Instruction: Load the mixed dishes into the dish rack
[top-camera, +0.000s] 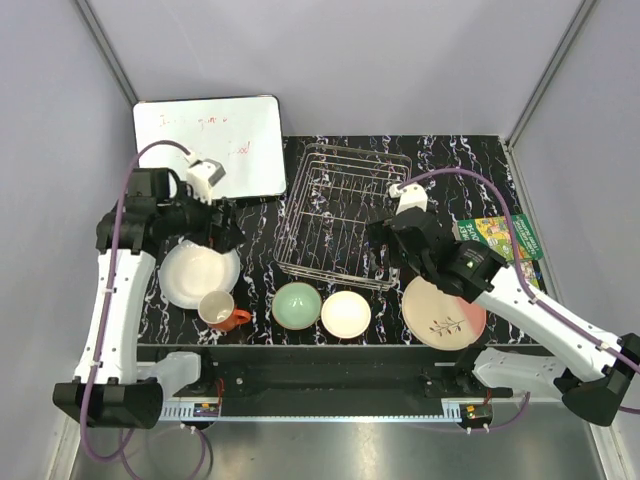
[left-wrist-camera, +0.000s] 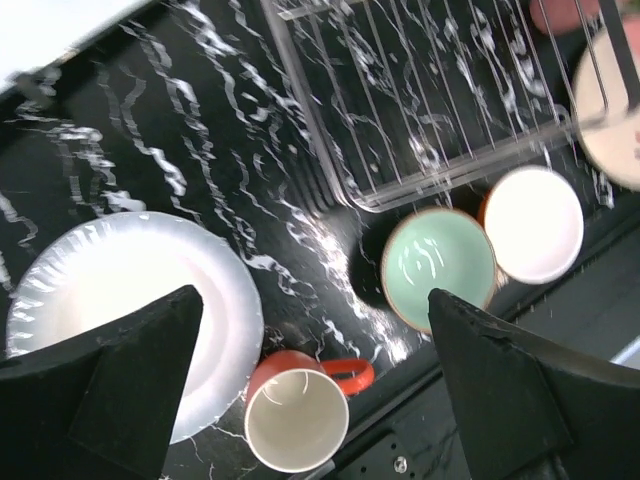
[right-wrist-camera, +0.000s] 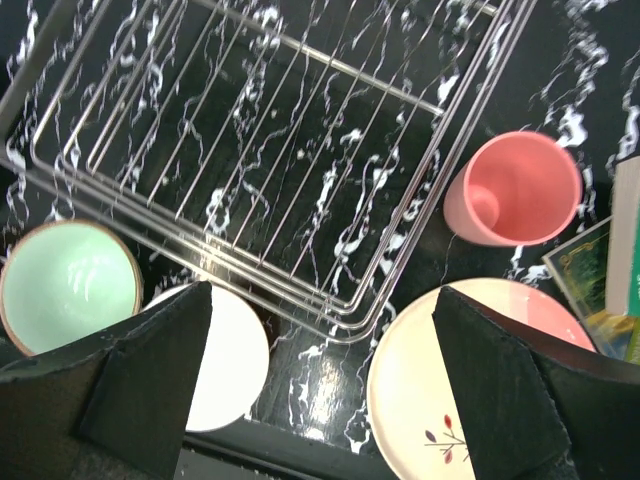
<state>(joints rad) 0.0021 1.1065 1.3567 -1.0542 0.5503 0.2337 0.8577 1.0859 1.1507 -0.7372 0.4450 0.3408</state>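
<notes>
The robot's left gripper needs to go down next, back and to the right in the top view, onto the mint green bowl's rim on the side toward the mug, because the bare tabletop there leaves room for its fingers.
The dish rack (top-camera: 340, 210) stands empty at the table's middle. The white plate (top-camera: 197, 272) lies left of it, with the orange mug (top-camera: 222, 310), mint green bowl (top-camera: 297, 305) and cream bowl (top-camera: 346, 313) in a row along the front edge. The pink-and-cream twig plate (top-camera: 445, 315) lies at the front right. The small pink cup (right-wrist-camera: 515, 188) stands beside the rack's right corner. My left gripper (left-wrist-camera: 312, 300) is open and empty above the white plate (left-wrist-camera: 120, 290) and mug (left-wrist-camera: 297, 415). My right gripper (right-wrist-camera: 322, 295) is open and empty over the rack's front right corner (right-wrist-camera: 400, 300).
A whiteboard (top-camera: 210, 145) lies at the back left, just clear of the rack's left side. A green book (top-camera: 500, 238) lies at the right edge, next to the pink cup. Grey walls close in the table on three sides.
</notes>
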